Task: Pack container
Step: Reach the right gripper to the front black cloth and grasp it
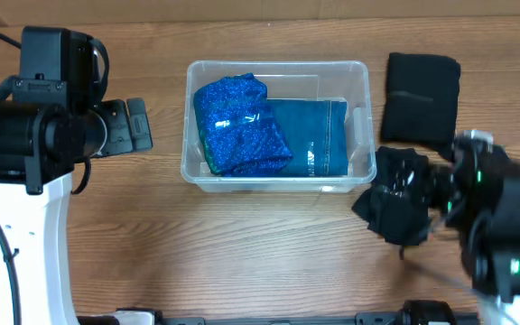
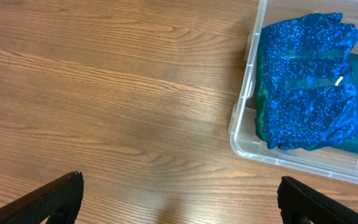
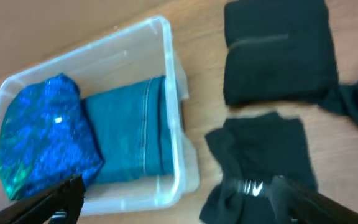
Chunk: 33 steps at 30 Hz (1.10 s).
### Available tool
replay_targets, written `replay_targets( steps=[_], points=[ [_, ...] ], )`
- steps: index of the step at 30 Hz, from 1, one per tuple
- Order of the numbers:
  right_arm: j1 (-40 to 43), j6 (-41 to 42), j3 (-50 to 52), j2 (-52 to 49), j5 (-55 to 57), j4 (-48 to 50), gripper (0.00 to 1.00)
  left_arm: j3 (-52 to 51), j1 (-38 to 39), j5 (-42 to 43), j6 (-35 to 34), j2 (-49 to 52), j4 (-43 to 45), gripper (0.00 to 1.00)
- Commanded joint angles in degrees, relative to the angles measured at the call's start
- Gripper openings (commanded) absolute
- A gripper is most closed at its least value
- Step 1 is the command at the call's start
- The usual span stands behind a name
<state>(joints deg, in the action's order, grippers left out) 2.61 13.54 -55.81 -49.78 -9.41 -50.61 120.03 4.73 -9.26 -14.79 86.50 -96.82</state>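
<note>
The crumpled black garment (image 3: 260,162) gets my right gripper's fingers lowered onto it next, at the garment's edge away from the container, where bare wood leaves room.
The clear plastic container (image 1: 357,135) stands in the middle of the table. Inside lie a sparkly blue garment (image 1: 238,125) on the left and a folded teal garment (image 1: 319,135) on the right. Both also show in the right wrist view, sparkly blue (image 3: 42,134) and teal (image 3: 129,134). My left gripper (image 2: 179,205) is open and empty over bare wood, left of the container (image 2: 244,121). My right gripper (image 3: 182,202) is open wide, to the right of the container, above a crumpled black garment (image 3: 260,162) with a shiny clear band around it.
A folded black garment (image 1: 421,97) lies at the back right, beside the container; it also shows in the right wrist view (image 3: 278,50). The crumpled black garment (image 1: 395,203) lies in front of it. The left arm (image 1: 34,135) stands at the left edge.
</note>
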Motion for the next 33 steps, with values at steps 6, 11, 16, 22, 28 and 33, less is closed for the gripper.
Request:
replay_targets(
  steps=[6,11,16,22,28,33],
  points=[
    [14.75,-1.64,-10.82,-24.59,-3.93,-12.90,1.00,-0.09,-0.31,-0.79,0.66,0.50,0.02,1.00],
    [22.16,-6.62,-7.23,-35.82,-12.22,-12.90,1.00,-0.09,-0.31,-0.79,0.66,0.50,0.02,1.00],
    [22.21,-6.95,-1.84,-44.50,-13.05,-6.82,1.00,-0.09,-0.31,-0.79,0.63,0.50,0.02,1.00],
    [22.21,-4.39,4.74,-47.60,-14.80,1.73,0.89,-0.09,-0.31,-0.79,0.66,0.50,0.02,1.00],
    [22.23,-4.37,7.32,-47.15,-16.72,3.52,0.29,-0.09,-0.31,-0.79,0.66,0.50,0.02,1.00],
    [22.21,-4.37,5.09,-40.09,-22.51,-0.28,0.04,-0.09,-0.31,-0.79,0.66,0.50,0.02,1.00]
  ],
)
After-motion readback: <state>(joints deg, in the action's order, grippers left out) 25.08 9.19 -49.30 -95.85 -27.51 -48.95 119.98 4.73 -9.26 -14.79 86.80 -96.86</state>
